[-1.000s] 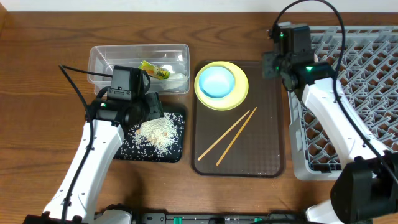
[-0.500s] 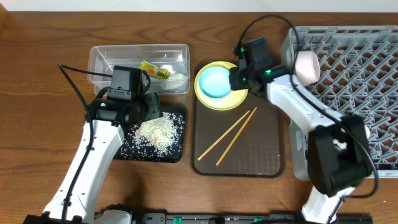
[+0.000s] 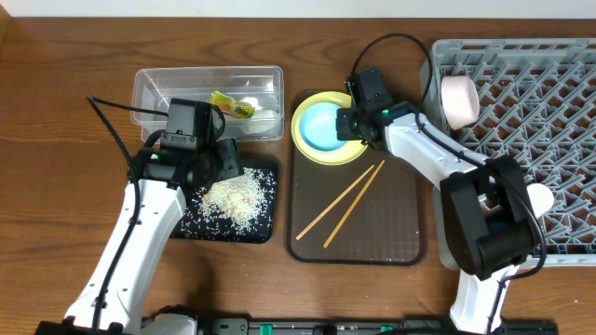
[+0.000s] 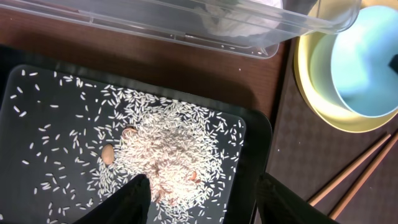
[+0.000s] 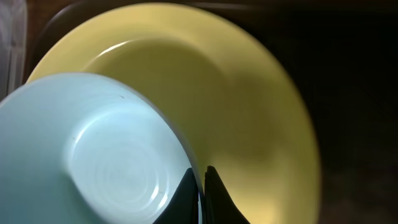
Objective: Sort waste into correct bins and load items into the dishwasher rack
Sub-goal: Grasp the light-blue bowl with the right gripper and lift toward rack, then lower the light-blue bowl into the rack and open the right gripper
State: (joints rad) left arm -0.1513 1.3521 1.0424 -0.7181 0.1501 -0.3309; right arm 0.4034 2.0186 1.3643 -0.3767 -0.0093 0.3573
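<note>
The robot's right gripper will next raise the light blue bowl, then bring it down onto open pegs beside the white-pink bowl in the grey rack (image 3: 521, 121).
The light blue bowl (image 3: 321, 123) sits in the pale yellow plate (image 3: 361, 141) on the dark brown tray. My right gripper (image 3: 351, 123) is shut on the bowl's right rim (image 5: 93, 155), one finger inside and one outside, over the plate (image 5: 249, 106). My left gripper (image 3: 226, 166) is open and empty, well above the rice scraps (image 4: 168, 149) in the black tray (image 3: 182, 228). The clear box (image 3: 158, 88) holds the snack wrapper (image 3: 231, 104) and white tissue (image 3: 266, 115). Two chopsticks (image 3: 343, 202) lie on the brown tray. The white-pink bowl (image 3: 458, 100) and the white cup (image 3: 539, 197) are in the grey rack (image 3: 521, 121).
The dark brown tray (image 3: 391, 219) lies between the black tray and the rack. The clear box's front wall (image 4: 186, 28) is just beyond the black tray (image 4: 25, 143). The plate (image 4: 311, 87) and chopsticks (image 4: 354, 180) show at the right of the left wrist view.
My right arm has swung left from the rack's far left corner to the blue bowl and closed on its rim; the white-pink bowl now shows in the rack. The left arm has not moved.
</note>
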